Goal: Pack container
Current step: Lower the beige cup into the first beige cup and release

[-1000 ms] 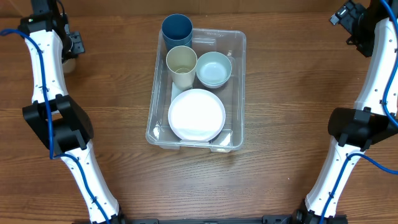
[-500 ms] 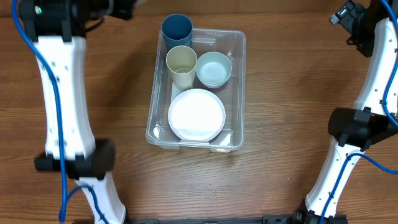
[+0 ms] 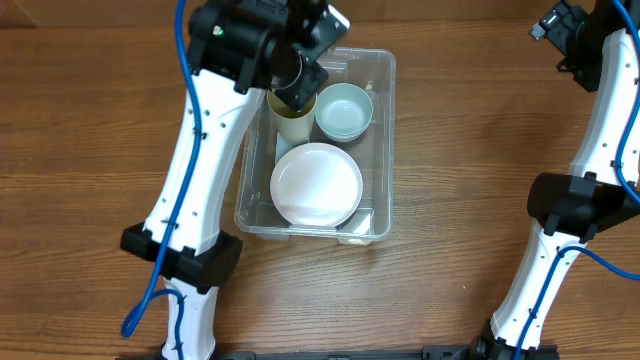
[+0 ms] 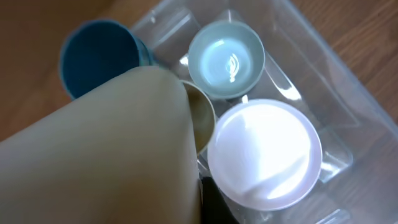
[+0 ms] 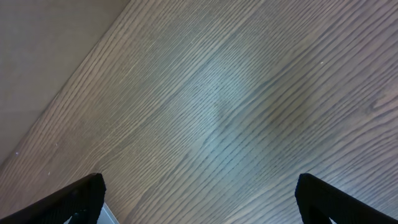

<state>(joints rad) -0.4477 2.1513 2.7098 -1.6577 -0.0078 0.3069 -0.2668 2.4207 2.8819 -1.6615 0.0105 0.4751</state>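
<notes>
I have the container's beige cup open just below my left gripper, so I will lower the gripper with its held cup onto that cup's opening and let go there.
The clear plastic container sits mid-table, holding a white plate, a light blue bowl and a beige cup. My left gripper hangs over the container's far left corner, shut on another beige cup that fills the lower left of the left wrist view. That view also shows a dark blue cup, the bowl, the plate and the container wall. My right gripper is open and empty over bare wood at the far right.
The left arm slants across the table left of the container and hides the blue cup from overhead. The right arm stands along the right edge. The wooden table lies around the container.
My left arm has swung from the far left of the table to above the container's back left corner, carrying the beige cup. The right arm has not moved.
</notes>
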